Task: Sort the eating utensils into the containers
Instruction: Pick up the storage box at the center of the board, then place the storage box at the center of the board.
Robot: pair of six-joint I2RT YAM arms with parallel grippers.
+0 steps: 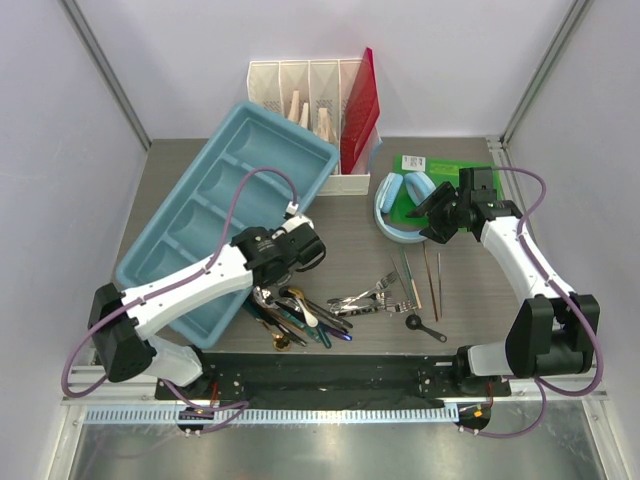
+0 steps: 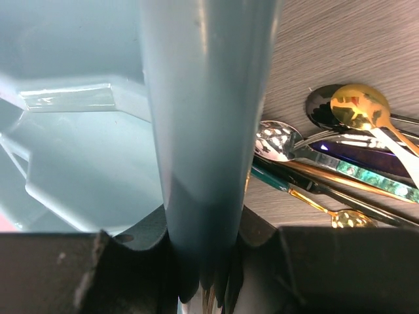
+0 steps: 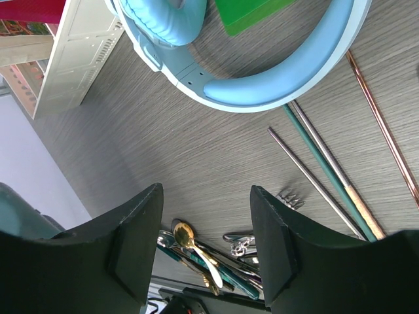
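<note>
I should next swing the tray back and toward the right in the top view with my left gripper and then let go of it, because it is still at a slant to the table's front edge.
The light blue tray with its long containers is held up diagonally above the left of the table. My left gripper is shut on the tray's right-hand side wall, which fills the gap between the jaws. Just beyond that wall lies a pile of eating utensils: a gold spoon, a silver spoon and dark- and green-handled pieces. Silver forks and thin chopsticks lie further right. My right gripper hovers open above the table near the chopsticks, holding nothing.
Light blue headphones lie beside a green pad, right under the right arm. A white slotted file organizer and a red folder stand at the back, clear of the tray's raised far corner. A small black measuring spoon lies near the front.
</note>
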